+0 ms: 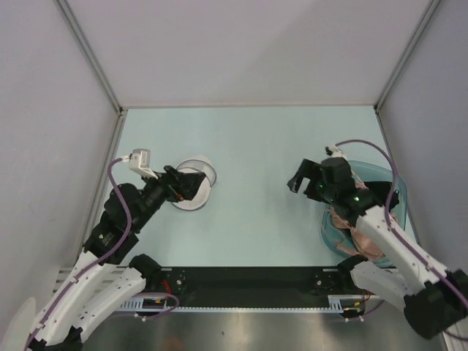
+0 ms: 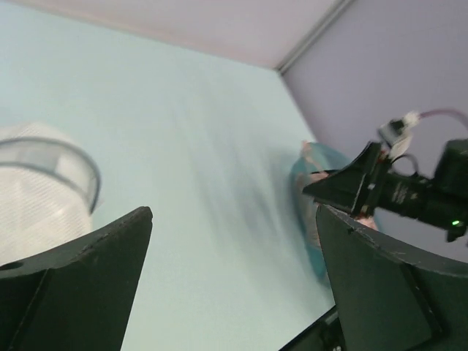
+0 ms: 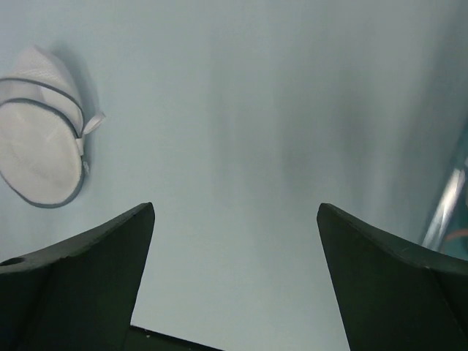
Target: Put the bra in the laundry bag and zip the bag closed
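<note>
Next, my right gripper swings to the left in the top view, then down to the near mesh flap of the bag.
The laundry bag (image 1: 202, 172) is a small round white mesh pod with a dark zip, lying on the table left of centre. It also shows in the right wrist view (image 3: 40, 157) and at the left edge of the left wrist view (image 2: 40, 183). My left gripper (image 1: 193, 186) is open and empty, hovering over the bag's near side. The pink bra (image 1: 349, 234) lies in the teal basin (image 1: 327, 225) at the right. My right gripper (image 1: 297, 180) is open and empty, just left of the basin above the table. Both wrist views show wide-open jaws, left (image 2: 234, 219) and right (image 3: 235, 212).
A black garment (image 1: 379, 191) lies in the far part of the basin, partly under my right arm. White walls close the table on the left, back and right. The black base rail (image 1: 248, 279) runs along the near edge.
</note>
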Robot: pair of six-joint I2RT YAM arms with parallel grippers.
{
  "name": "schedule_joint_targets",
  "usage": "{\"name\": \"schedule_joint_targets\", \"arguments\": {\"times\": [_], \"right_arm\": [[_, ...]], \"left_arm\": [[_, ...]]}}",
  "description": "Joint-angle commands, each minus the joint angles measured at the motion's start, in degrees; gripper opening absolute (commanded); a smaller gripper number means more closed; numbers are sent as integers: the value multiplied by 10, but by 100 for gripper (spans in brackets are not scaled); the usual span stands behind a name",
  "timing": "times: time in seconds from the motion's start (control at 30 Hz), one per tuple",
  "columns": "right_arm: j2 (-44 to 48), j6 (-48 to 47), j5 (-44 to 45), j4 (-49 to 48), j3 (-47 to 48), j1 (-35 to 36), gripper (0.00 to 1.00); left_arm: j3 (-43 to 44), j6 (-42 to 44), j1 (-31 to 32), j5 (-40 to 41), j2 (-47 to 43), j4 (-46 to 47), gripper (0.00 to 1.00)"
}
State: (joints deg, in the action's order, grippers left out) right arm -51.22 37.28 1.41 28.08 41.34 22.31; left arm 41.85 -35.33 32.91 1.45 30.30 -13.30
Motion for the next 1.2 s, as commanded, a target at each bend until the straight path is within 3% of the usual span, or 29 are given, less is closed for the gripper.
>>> {"name": "schedule_joint_targets", "arguments": {"times": [0.0,0.13,0.27,0.37,0.5,0.6,0.77,0.97,1.07,1.17], "right_arm": [[-128,-73,114,-114,113,113,100],[-330,-147,170,-185,223,217,100],[-478,-187,164,-310,330,261,100],[-580,-200,129,-353,405,286,98],[-666,-216,124,-392,464,329,95],[-690,-210,113,-419,466,359,87],[-715,-249,127,-477,465,427,84],[-783,-303,166,-391,579,465,86],[-830,-294,198,-291,669,464,83],[-859,-315,223,-254,693,470,81]], "left_arm": [[36,-18,-5,84,8,-175,100],[60,-40,-18,66,19,-232,99],[70,-77,-20,55,8,-290,99],[61,-80,-19,58,-35,-302,90],[103,-81,-19,117,-86,-359,77],[139,-78,-19,176,-116,-400,69],[186,-81,-20,235,-137,-446,64],[213,-79,-20,244,-149,-451,65],[224,-81,-20,238,-149,-458,65],[233,-81,-19,231,-149,-458,65]]}}
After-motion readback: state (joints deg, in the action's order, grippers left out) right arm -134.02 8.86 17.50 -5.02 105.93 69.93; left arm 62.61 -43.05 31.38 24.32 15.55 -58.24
